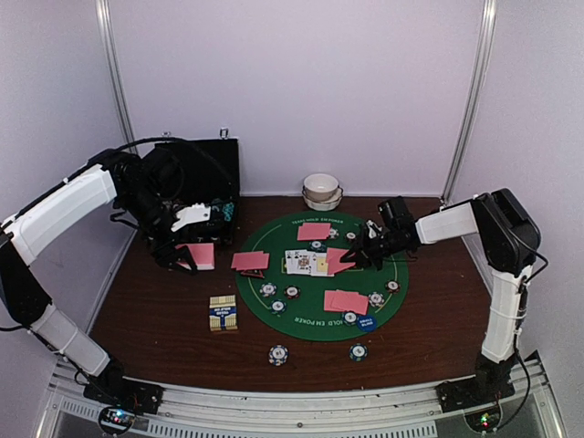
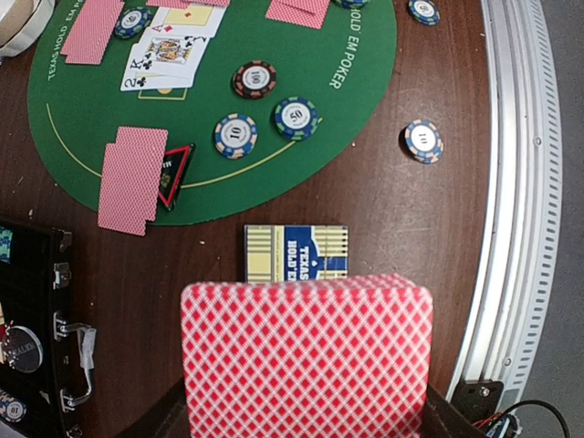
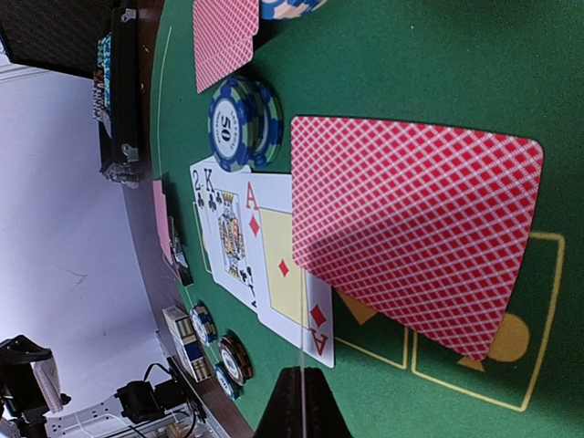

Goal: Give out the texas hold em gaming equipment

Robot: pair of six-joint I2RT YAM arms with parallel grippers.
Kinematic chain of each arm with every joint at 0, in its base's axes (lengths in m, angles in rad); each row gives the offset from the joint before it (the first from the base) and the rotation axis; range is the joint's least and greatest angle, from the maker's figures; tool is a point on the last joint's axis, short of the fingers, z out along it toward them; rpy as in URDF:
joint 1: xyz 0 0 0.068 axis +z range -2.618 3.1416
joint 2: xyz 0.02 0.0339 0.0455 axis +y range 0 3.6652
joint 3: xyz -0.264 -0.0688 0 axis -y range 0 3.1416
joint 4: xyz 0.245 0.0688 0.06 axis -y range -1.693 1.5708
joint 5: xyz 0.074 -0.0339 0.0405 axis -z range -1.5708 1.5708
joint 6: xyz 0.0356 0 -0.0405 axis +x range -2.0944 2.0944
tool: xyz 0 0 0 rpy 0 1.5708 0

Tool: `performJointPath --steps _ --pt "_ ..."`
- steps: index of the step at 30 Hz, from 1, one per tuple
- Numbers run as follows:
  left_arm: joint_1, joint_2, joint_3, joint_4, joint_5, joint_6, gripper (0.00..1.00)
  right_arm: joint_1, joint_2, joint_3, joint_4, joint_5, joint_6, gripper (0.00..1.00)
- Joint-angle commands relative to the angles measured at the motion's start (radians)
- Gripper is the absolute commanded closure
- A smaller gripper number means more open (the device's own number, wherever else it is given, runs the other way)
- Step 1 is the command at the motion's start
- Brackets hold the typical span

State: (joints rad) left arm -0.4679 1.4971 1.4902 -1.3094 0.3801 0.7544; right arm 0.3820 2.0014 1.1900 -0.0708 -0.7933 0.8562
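The tabletop (image 1: 191, 319) beside the card box is bare and clear of the crowded mat. I will next lower the deck onto it with my left gripper and release it there.
My left gripper (image 1: 187, 257) is shut on a deck of pink-backed playing cards (image 2: 306, 351), held by its sides above the brown table left of the green mat (image 1: 315, 307). My right gripper (image 1: 354, 258) is shut over the mat's middle. A thin card edge runs out between its fingertips (image 3: 301, 374) towards a tilted face-down card (image 3: 415, 228), which hangs just above the mat. Three face-up cards (image 3: 237, 233) lie beside it. Face-down pairs (image 1: 345, 300) and striped chips (image 1: 267, 289) lie around the mat. A red triangular marker (image 2: 175, 171) lies at the mat's edge.
A blue and yellow card box (image 1: 223, 313) lies left of the mat. Two chips (image 1: 277, 354) sit on the bare table near the front rail. The open black case (image 1: 205, 169) stands at the back left. White bowls (image 1: 321, 189) sit behind the mat.
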Motion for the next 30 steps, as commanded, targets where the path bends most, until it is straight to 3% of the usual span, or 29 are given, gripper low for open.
performJointPath --steps 1,17,30 --pt "0.019 -0.033 -0.021 0.033 0.006 0.016 0.87 0.000 0.025 0.028 0.010 0.001 -0.048 1.00" --pt "0.080 -0.054 -0.073 0.044 0.021 0.032 0.88 -0.006 0.056 0.082 -0.078 0.021 -0.133 0.99" --pt "0.082 -0.064 -0.104 0.065 0.030 0.027 0.88 0.005 0.030 0.162 -0.304 0.161 -0.283 0.67"
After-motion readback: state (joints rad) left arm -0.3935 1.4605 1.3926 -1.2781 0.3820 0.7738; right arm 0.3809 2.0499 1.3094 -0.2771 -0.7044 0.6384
